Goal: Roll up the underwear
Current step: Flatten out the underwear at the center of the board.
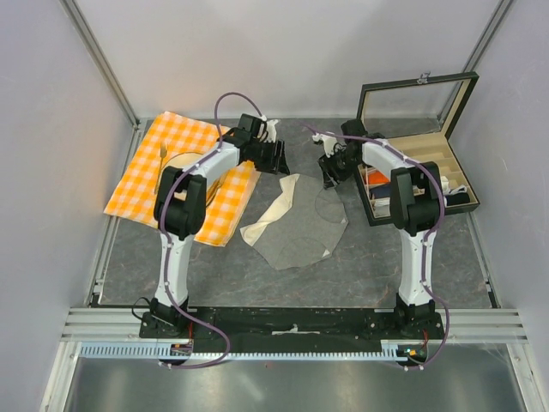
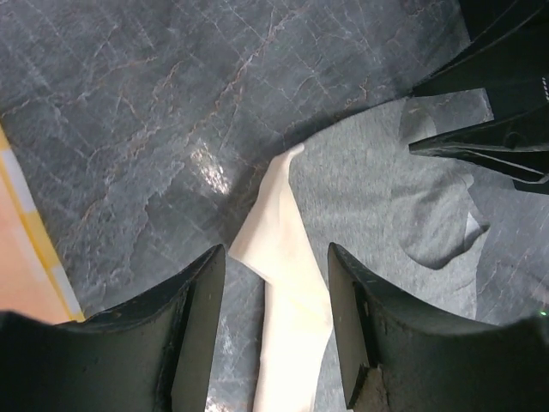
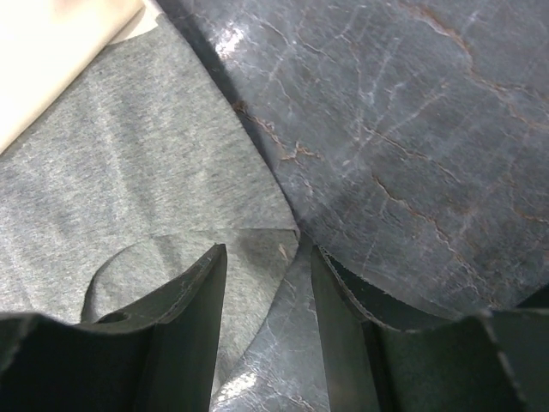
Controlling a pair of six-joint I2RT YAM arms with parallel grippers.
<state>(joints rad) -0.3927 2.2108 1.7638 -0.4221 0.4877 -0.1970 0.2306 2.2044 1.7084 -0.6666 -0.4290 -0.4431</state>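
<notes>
The far corner of the cream strip is below the left gripper, between its fingers, so the gripper will next lower its open fingers to either side of that corner and close.
The grey underwear [image 1: 296, 227] lies spread flat on the dark table, with its cream-white strip [image 1: 273, 213] along the left edge. My left gripper [image 1: 279, 159] hovers over the garment's far left corner. In the left wrist view it [image 2: 276, 251] is open and the cream strip [image 2: 287, 257] shows between the jaws on the table below. My right gripper [image 1: 330, 172] is over the far right corner. In the right wrist view it [image 3: 268, 251] is open too, astride the grey cloth's [image 3: 129, 163] edge, where a folded flap lies.
An orange-and-white checked cloth [image 1: 180, 176] with a plate and fork lies at the left. A black box with a raised glass lid [image 1: 420, 172] stands at the right and holds small garments. Grey walls close in on both sides.
</notes>
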